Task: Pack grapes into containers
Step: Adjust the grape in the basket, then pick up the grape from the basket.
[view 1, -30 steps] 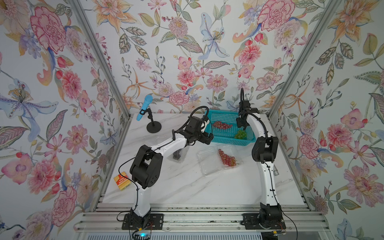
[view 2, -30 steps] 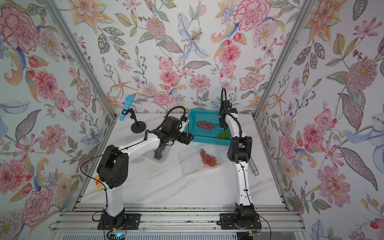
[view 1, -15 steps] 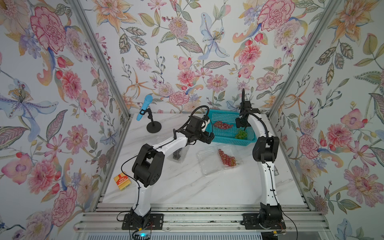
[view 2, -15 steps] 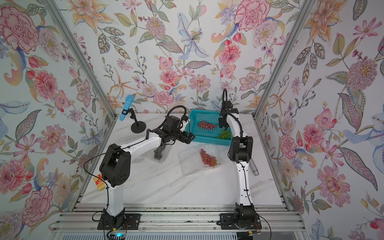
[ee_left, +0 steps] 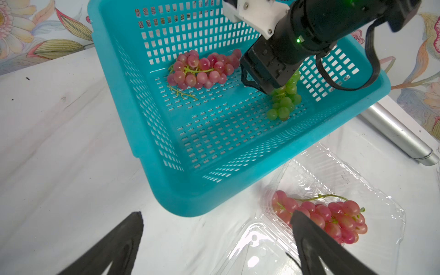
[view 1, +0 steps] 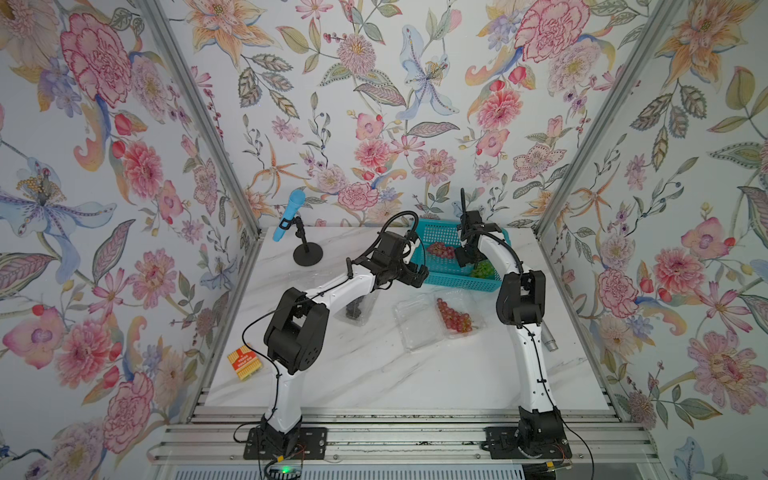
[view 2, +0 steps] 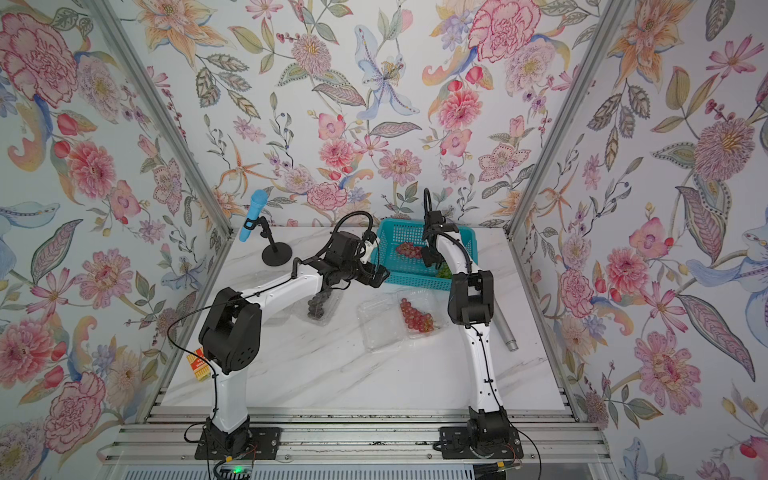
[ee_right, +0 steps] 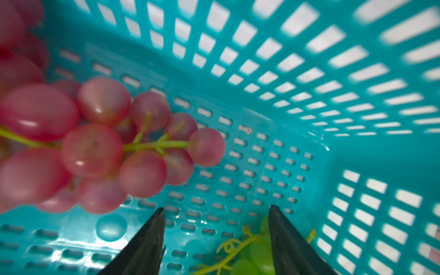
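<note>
Next, the right gripper shifts open over the green grapes [ee_right: 257, 252], sideways toward the basket's end, onto the stem tip [ee_right: 312, 235], since it pokes out past one finger.
A teal basket [view 1: 465, 286] at the back of the table holds red grapes [view 1: 441, 249] and green grapes [view 1: 482, 269]. My right gripper [ee_right: 216, 207] is down inside the basket [ee_right: 309, 71]. It is open, its fingers straddling the stem end of the green grapes [ee_right: 257, 252], with the red grapes [ee_right: 95, 147] beside it. In front of the basket an open clear container [view 1: 415, 328] holds a red bunch [view 1: 454, 316]. My left gripper [ee_left: 216, 214] hangs open and empty over the table by the basket's near corner [ee_left: 166, 166]. Another container [view 2: 330, 311] holds dark grapes [view 2: 318, 305] under my left arm.
A blue microphone [view 1: 291, 216] on a black stand is at the back left. An orange-yellow box [view 1: 245, 365] lies at the table's left edge. A metal cylinder [view 1: 548, 338] lies by the right arm. Flowered walls close in three sides.
My right wrist has shifted slightly left and lower inside the basket, over the green grapes. The left arm has barely moved.
</note>
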`<move>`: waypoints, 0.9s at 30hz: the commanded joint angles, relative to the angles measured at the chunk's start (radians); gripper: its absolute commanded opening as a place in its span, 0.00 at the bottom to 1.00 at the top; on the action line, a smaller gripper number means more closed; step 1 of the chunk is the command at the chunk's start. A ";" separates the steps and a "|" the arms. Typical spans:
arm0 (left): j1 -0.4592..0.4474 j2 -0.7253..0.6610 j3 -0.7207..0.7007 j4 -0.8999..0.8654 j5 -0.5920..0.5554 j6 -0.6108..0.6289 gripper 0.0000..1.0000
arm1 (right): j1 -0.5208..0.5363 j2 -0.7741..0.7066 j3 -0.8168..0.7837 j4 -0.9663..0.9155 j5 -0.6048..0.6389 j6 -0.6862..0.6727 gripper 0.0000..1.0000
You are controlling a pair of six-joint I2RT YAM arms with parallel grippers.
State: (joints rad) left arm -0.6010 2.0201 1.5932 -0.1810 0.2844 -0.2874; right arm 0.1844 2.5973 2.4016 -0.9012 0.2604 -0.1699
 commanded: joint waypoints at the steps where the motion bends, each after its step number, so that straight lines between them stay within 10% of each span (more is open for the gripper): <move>1: 0.012 0.004 0.009 -0.005 0.018 0.008 1.00 | -0.011 -0.024 -0.019 -0.005 0.141 -0.051 0.69; 9: 0.014 0.004 0.007 -0.001 0.016 0.004 1.00 | -0.014 0.017 0.045 0.010 0.307 -0.056 0.69; 27: 0.014 -0.012 -0.028 0.028 0.027 -0.015 1.00 | -0.028 -0.038 0.019 0.026 0.244 -0.004 0.42</move>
State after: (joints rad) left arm -0.6003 2.0201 1.5837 -0.1719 0.2890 -0.2962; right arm 0.1627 2.5977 2.4207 -0.8738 0.5144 -0.1909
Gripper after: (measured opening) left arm 0.997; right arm 0.428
